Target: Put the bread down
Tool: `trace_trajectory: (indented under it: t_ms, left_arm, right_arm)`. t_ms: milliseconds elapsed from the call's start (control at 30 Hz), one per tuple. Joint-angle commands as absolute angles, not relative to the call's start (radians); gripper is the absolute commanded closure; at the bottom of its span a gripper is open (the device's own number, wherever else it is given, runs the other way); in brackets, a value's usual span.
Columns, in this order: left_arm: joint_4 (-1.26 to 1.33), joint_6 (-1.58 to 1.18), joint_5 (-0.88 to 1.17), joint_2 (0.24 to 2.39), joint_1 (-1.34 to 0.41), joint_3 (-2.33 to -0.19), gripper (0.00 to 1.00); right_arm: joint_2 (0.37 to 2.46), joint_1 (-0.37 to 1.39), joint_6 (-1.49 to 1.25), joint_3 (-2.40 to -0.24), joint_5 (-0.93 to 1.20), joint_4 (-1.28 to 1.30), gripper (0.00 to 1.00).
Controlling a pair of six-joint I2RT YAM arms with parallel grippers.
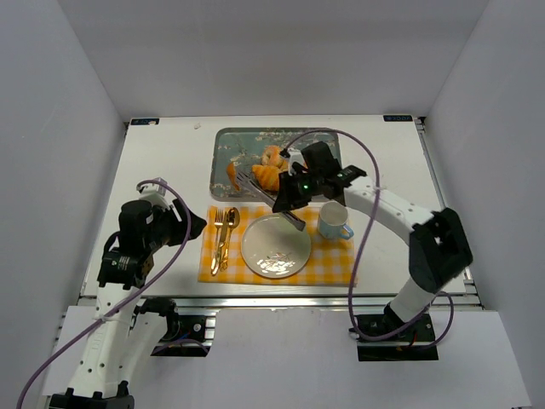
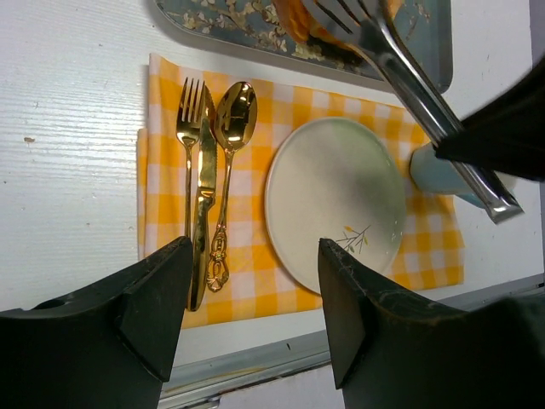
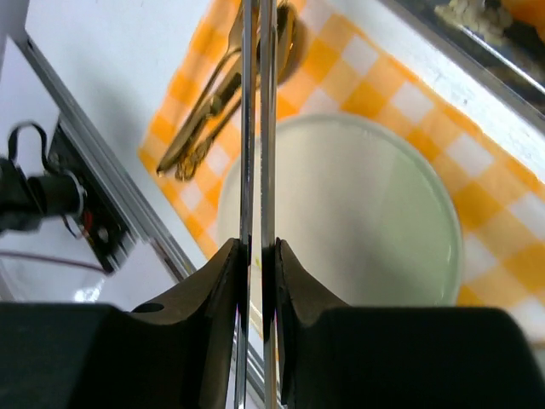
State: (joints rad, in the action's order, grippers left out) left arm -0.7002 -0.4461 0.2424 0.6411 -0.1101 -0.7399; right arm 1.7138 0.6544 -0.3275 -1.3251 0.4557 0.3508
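Observation:
The right gripper moves back and down from the tray (image 1: 223, 149) next, bringing the metal tongs over the plate, since the white plate (image 1: 275, 247) lies bare on the placemat.
My right gripper (image 1: 288, 201) is shut on metal tongs (image 1: 252, 180), seen in its wrist view (image 3: 258, 256) with the two tong arms (image 3: 253, 128) squeezed almost together. The tong tips reach onto the floral tray (image 1: 223, 149) beside orange-brown pastries (image 1: 267, 176). I cannot tell which of them is the bread, or whether the tips hold one. In the left wrist view the tongs (image 2: 400, 68) lie over a brown piece (image 2: 294, 21). The white plate (image 1: 275, 247) is bare. My left gripper (image 1: 192, 225) is open and empty, left of the placemat.
A yellow checked placemat (image 1: 332, 260) holds the plate, a gold fork, knife and spoon (image 1: 223, 234) on its left and a light blue cup (image 1: 334, 220) on its right. The tray lies behind the placemat. White walls enclose the table.

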Motion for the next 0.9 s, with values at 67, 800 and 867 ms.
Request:
trace_trajectory:
  t_ms: [67,800,867]
  left_arm:
    - [-0.693,-0.446,0.230,0.620,-0.106,-0.765,0.30]
    - [-0.643,-0.445,0.265,0.647,-0.106,-0.772,0.30]
    - [-0.643,-0.443,0.264,0.650,-0.106,-0.778,0.30]
  right_arm:
    - [1.467,0.652,-0.108,-1.131,0.443,0.307,1.00]
    - [1.012,0.655,0.265,-0.804,0.354,0.658,1.00]
    - [1.031,0.653,0.265,-0.807,0.354,0.661,1.00]
